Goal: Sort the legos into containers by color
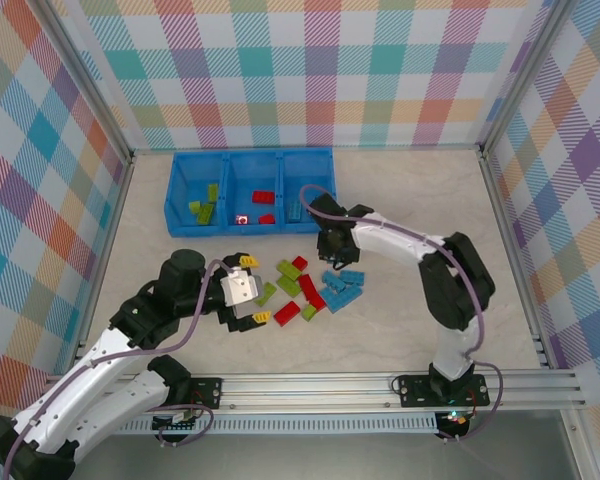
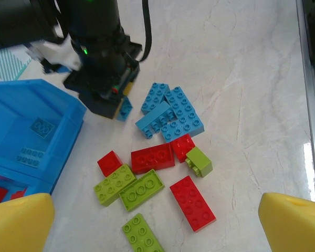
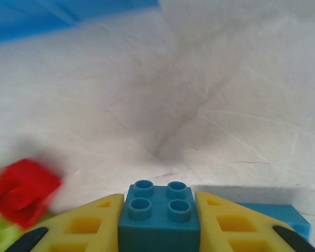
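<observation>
The small lego goes outward over the tray's near side in my right gripper next, for release in the tray's nearest section (image 1: 309,173), because light blue legos already lie there.
The blue tray (image 1: 250,157) stands at the back. Its left compartment holds lime green legos (image 1: 205,207), the middle red ones (image 1: 264,197), the right light blue ones (image 2: 41,127). A loose pile of light blue legos (image 1: 342,288), red legos (image 2: 153,157) and green legos (image 2: 128,189) lies mid-table. My right gripper (image 3: 158,212) hangs between pile and tray, shut on a small light blue lego (image 3: 158,215); it also appears in the top view (image 1: 330,245). At the pile's left edge my left gripper (image 2: 155,231) is open, its yellow fingertips (image 2: 18,220) wide apart over a green lego (image 2: 142,233).
Plaid walls enclose the table on three sides, and an aluminium rail (image 1: 380,385) runs along the near edge. The marbled tabletop (image 1: 430,210) stretches right of the pile. A blurred red lego (image 3: 23,189) lies low on the left in the right wrist view.
</observation>
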Motion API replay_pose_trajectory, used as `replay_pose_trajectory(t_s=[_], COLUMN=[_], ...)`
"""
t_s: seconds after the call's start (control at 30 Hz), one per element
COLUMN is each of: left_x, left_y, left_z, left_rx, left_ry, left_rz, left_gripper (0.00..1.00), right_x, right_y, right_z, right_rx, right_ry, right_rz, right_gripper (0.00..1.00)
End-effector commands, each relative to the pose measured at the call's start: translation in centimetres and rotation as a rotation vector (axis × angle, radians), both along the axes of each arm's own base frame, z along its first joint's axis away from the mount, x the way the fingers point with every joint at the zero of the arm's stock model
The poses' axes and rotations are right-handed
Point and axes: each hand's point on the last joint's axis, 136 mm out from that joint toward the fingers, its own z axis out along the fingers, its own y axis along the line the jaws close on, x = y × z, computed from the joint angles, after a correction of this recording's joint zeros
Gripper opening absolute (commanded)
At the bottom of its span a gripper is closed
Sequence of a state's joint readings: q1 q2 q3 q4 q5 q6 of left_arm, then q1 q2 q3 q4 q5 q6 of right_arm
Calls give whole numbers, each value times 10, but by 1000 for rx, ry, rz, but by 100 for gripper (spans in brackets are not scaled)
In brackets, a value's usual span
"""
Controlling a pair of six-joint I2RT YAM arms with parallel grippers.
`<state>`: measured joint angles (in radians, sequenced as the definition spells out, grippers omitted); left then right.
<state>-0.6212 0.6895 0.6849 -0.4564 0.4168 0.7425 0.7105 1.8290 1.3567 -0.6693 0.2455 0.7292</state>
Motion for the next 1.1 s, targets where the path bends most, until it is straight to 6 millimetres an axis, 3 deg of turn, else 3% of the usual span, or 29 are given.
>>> replay_pose_trajectory(t_s=[0.0, 0.07, 0.17, 0.23, 0.33, 0.47, 0.6, 0.8, 0.97, 1.07], left_x=[3, 10, 21, 27, 35, 44, 49, 61, 79, 83], left_y=[-4, -2, 2, 4, 8, 14, 17, 20, 29, 29], left_z=[9, 9, 11, 12, 14, 13, 11, 10, 16, 14], left_rx=[-40, -42, -48, -53, -55, -46, -44, -65, -115, -110], left_ry=[-12, -3, 12, 25, 41, 37, 42, 95, 210, 393], left_rz=[18, 66, 137, 184, 245, 307, 339, 430, 596, 717], left_gripper=[100, 100, 100, 100, 100, 100, 100, 100, 100, 100], right_x=[23, 41, 75, 99, 133, 155, 166, 167, 157, 141], right_y=[40, 55, 73, 79, 83, 89, 91, 87, 80, 71], right_z=[92, 120, 137, 137, 119, 99, 89, 82, 109, 134], right_rx=[168, 205, 139, 57, -29, -23, -5, 35, 50, 79], right_ry=[-274, -378, -474, -520, -517, -470, -455, -420, -458, -469], right_rz=[134, 175, 227, 244, 237, 244, 253, 247, 272, 298], right_gripper=[26, 26, 25, 25, 25, 25, 28, 46, 50, 53])
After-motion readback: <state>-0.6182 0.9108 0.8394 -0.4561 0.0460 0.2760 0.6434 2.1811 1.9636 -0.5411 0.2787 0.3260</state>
